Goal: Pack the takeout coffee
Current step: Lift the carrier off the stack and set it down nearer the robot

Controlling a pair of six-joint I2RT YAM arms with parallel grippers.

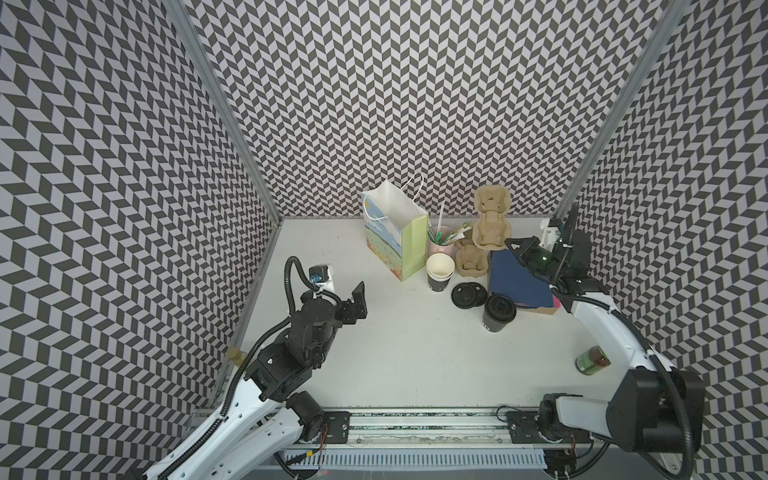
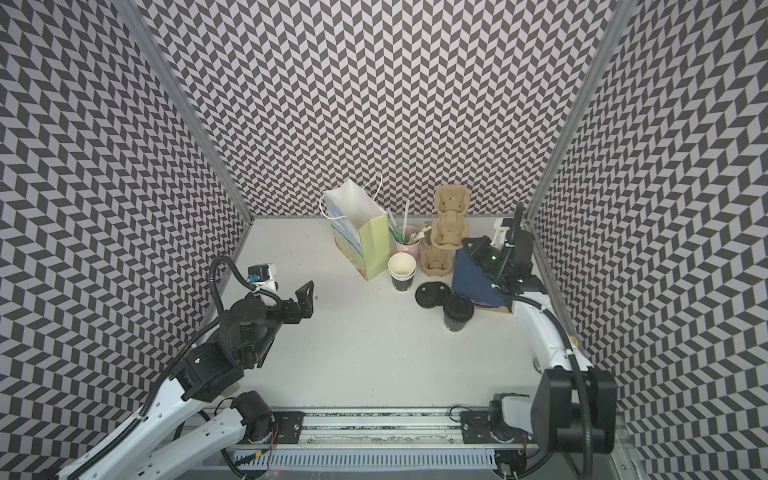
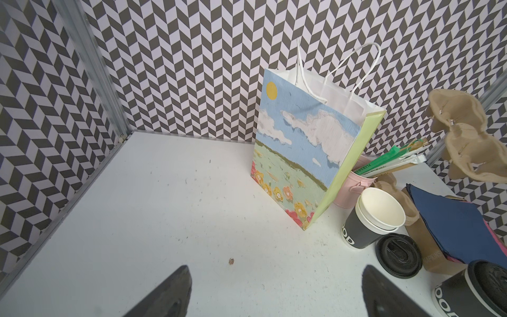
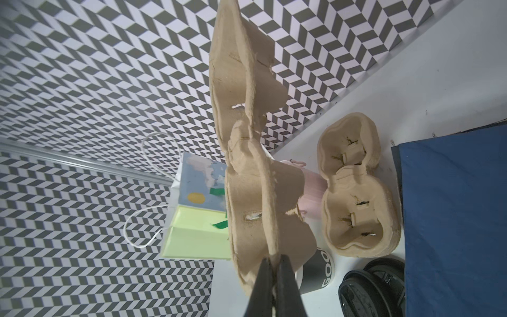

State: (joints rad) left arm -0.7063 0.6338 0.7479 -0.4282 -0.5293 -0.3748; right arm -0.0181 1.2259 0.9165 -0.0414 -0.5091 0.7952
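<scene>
I need to pull the carrier back with my right gripper, lower it onto the bare tabletop beside the coffee, below and back from my gripper, and let go of the carrier's rim.
The takeout coffee point(image 1: 498, 313) point(image 2: 457, 313), a black paper cup with its black lid on, stands upright on the table in front of the loose lids; in the left wrist view the coffee point(image 3: 477, 291) sits at the frame's corner. My right gripper point(image 1: 509, 243) point(image 2: 465, 241) point(image 4: 274, 263) is shut on the rim of a tan pulp cup carrier point(image 1: 492, 220) point(image 2: 451, 220) point(image 4: 252, 164), held up in the air behind the coffee. My left gripper point(image 1: 359, 295) point(image 2: 305, 293) point(image 3: 275, 271) stands open and empty over bare table, well left of the coffee.
A painted gift bag point(image 1: 395, 237) point(image 3: 301, 153) stands open at the back. Beside it are a pink cup of straws point(image 1: 441, 245), stacked lidless cups point(image 1: 439, 272), more carriers point(image 1: 469, 259), loose lids point(image 1: 467, 295) and navy napkins point(image 1: 519, 282). A green-labelled bottle with a yellow cap point(image 1: 592, 360) lies at the right.
</scene>
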